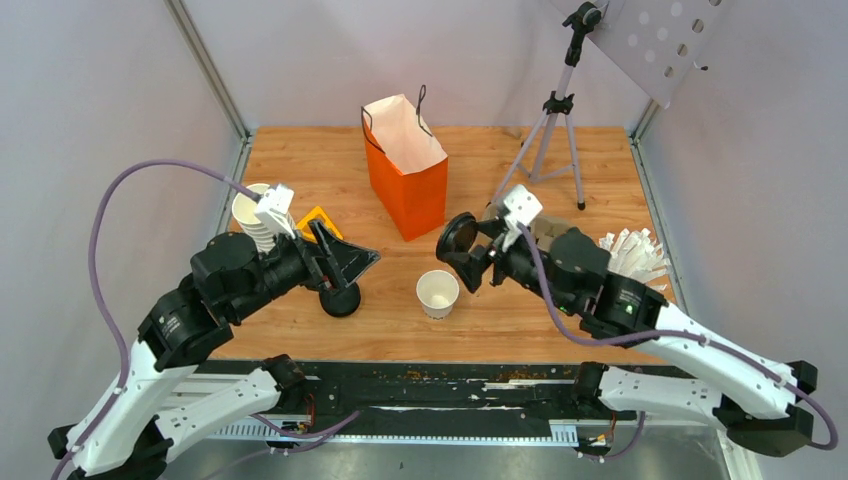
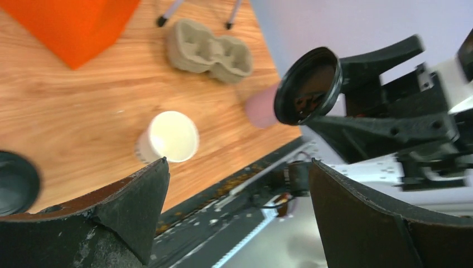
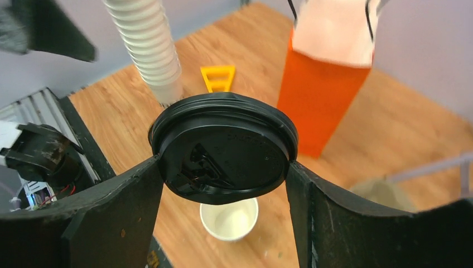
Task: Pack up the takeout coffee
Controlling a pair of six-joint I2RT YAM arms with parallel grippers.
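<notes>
The lid is on edge. My right gripper needs to tilt down over the open cup and then lower the lid onto its rim (image 1: 438, 289) (image 3: 229, 216).
No capped cup shows in any view. One small white paper cup (image 1: 437, 293) stands open and lidless on the wooden table, also in the left wrist view (image 2: 167, 137) and the right wrist view (image 3: 228, 219). My right gripper (image 1: 463, 247) is shut on a round black lid (image 1: 459, 236), held on edge above and just right of the cup; the lid fills the gap between my fingers (image 3: 223, 148). My left gripper (image 1: 342, 268) is open and empty left of the cup. The orange paper bag (image 1: 405, 170) stands open behind.
A loose black lid (image 1: 340, 301) lies under my left gripper. A stack of lidless white cups (image 1: 255, 215) and a yellow piece (image 1: 318, 220) are at the left. A pulp cup carrier (image 2: 209, 50), a tripod (image 1: 550, 130) and white packets (image 1: 635, 255) are at the right.
</notes>
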